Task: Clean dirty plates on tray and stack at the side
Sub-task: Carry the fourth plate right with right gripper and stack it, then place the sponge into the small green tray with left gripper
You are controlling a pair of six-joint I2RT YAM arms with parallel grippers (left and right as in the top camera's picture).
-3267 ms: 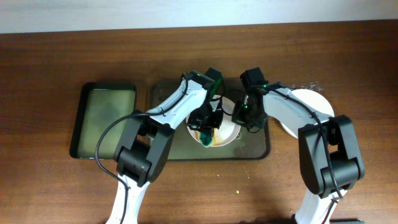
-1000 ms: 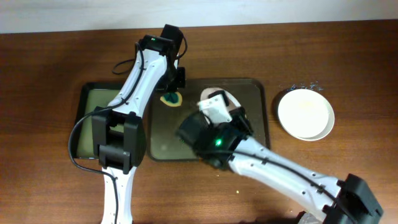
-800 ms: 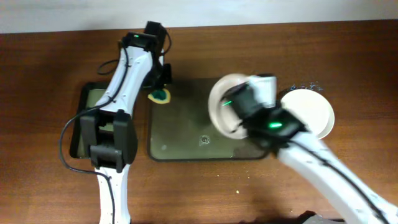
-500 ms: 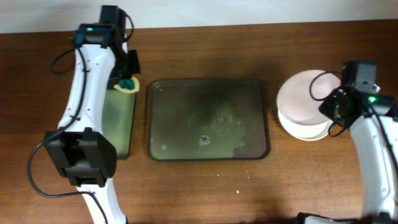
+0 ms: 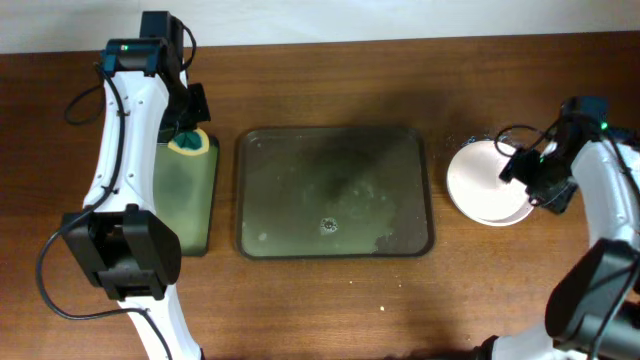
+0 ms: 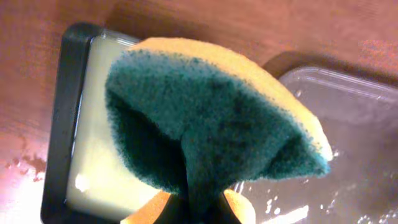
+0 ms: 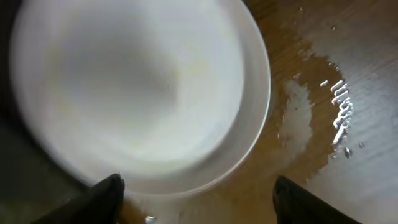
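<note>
My left gripper needs to go down next toward the greenish inside of the small tray and release the sponge there, because the tray is empty below the sponge.
The white plates lie stacked on the table to the right of the tray; the tray holds only water streaks. My right gripper hovers open over the stack's right edge. In the right wrist view the top plate fills the left and middle of the frame, blurred, with my dark fingertips wide apart at its near rim and my right gripper empty. My left gripper is shut on a green and yellow sponge over the small tray at the left.
A small black-rimmed tray with a greenish inside lies left of the big tray; its rim shows under the sponge. Water drops wet the wood beside the plates. The table's back edge runs along the top.
My right arm carried a plate from the tray to the stack at the right and opened. My left arm swung the sponge leftward off the tray to the small tray.
</note>
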